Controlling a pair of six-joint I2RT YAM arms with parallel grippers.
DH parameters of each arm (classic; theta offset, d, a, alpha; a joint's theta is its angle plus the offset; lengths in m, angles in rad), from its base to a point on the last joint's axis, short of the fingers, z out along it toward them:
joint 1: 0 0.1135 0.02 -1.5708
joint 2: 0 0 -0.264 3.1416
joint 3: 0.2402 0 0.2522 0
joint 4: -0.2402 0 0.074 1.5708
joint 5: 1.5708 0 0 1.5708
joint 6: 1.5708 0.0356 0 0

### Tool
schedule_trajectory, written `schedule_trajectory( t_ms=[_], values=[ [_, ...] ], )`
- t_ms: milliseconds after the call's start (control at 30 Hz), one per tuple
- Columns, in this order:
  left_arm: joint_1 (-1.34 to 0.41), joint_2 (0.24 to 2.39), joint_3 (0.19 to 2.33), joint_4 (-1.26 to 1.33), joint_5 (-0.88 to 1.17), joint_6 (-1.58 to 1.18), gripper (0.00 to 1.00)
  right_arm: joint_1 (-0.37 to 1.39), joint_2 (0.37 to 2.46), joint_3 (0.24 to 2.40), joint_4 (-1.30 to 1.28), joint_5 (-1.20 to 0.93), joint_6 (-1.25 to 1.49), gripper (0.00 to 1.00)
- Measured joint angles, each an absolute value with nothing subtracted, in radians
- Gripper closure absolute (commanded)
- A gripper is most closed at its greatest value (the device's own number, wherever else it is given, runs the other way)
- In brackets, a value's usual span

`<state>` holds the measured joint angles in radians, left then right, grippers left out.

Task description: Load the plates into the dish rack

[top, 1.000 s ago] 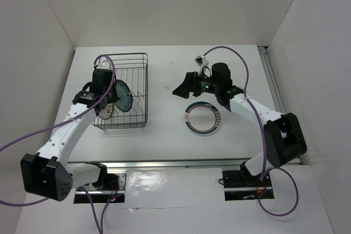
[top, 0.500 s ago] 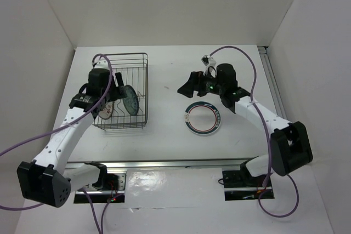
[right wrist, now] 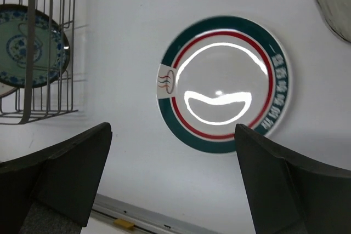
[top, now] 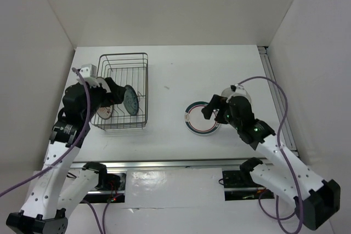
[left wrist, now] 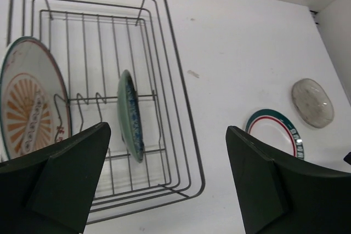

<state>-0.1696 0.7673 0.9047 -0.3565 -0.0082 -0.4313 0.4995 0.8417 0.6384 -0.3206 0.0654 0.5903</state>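
The ringed plate is lying flat below the robot's right gripper, so the robot will lower the open fingers toward the right in the wrist view to straddle its lettered rim point(top: 216, 127) point(right wrist: 270, 125).
The dish rack point(top: 147, 80) stands on the left of the table. Two plates stand on edge in it: a teal patterned plate point(top: 130, 100) point(left wrist: 130, 116) and a white plate with an orange sunburst point(top: 105, 113) point(left wrist: 27, 108). A white plate with green and red rim rings point(top: 197, 124) point(right wrist: 219, 91) lies flat to the right. A greyish-beige plate point(left wrist: 312, 102) lies beyond it. My left gripper point(top: 114, 96) point(left wrist: 164, 190) hangs open and empty over the rack's middle. My right gripper point(top: 211, 110) point(right wrist: 173, 184) is open and empty above the ringed plate's right edge.
White walls enclose the table on three sides. A metal rail point(top: 175, 163) runs along the near edge, by the arm bases. Purple cables point(top: 282, 119) loop off both arms. In the right wrist view the rack's wire corner point(right wrist: 27, 53) is at the upper left.
My left gripper opened and let go of the teal plate, which now stands in the rack, then drew back. My right arm swung toward the near edge, to the ringed plate's right side.
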Motion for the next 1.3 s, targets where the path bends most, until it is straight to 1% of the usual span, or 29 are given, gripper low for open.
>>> schedule_trajectory(
  t_ms=[133, 233, 367, 567, 600, 767, 867, 900, 1000, 1033, 1133, 1267, 1300],
  values=[
    [-0.162, 0.805, 0.907, -0.328, 0.082, -0.446, 0.00, 0.506, 0.683, 0.594, -0.456, 0.174, 0.694, 0.00],
    [-0.162, 0.857, 0.911, -0.332, 0.111, -0.462, 0.00, 0.510, 0.631, 0.550, -0.512, 0.208, 0.756, 0.00],
    [-0.154, 0.878, 0.911, -0.346, 0.146, -0.482, 0.00, 0.513, 0.669, 0.486, -0.543, 0.227, 0.833, 0.00],
    [-0.153, 0.865, 0.912, -0.343, 0.190, -0.478, 0.00, 0.513, 0.735, 0.370, -0.515, 0.228, 0.902, 0.01],
    [-0.153, 0.863, 0.912, -0.343, 0.197, -0.477, 0.00, 0.513, 0.743, 0.359, -0.497, 0.226, 0.904, 0.03],
    [-0.153, 0.852, 0.912, -0.335, 0.247, -0.475, 0.00, 0.513, 0.794, 0.317, -0.351, 0.223, 0.896, 0.04],
    [-0.153, 0.852, 0.912, -0.336, 0.264, -0.475, 0.00, 0.513, 0.854, 0.310, -0.263, 0.220, 0.892, 0.07],
    [-0.153, 0.851, 0.912, -0.335, 0.268, -0.475, 0.00, 0.513, 0.876, 0.302, -0.226, 0.220, 0.892, 0.11],
    [-0.153, 0.847, 0.912, -0.336, 0.276, -0.475, 0.00, 0.514, 0.915, 0.273, -0.119, 0.216, 0.895, 0.13],
    [-0.153, 0.846, 0.912, -0.335, 0.278, -0.475, 0.00, 0.514, 0.926, 0.260, -0.076, 0.216, 0.896, 0.16],
    [-0.153, 0.845, 0.912, -0.336, 0.287, -0.475, 0.00, 0.513, 0.961, 0.236, 0.031, 0.207, 0.899, 0.21],
    [-0.153, 0.844, 0.912, -0.336, 0.294, -0.475, 0.00, 0.498, 1.003, 0.214, 0.128, 0.194, 0.899, 0.41],
    [-0.153, 0.844, 0.912, -0.336, 0.295, -0.475, 0.00, 0.491, 1.009, 0.207, 0.144, 0.188, 0.900, 0.50]
  ],
)
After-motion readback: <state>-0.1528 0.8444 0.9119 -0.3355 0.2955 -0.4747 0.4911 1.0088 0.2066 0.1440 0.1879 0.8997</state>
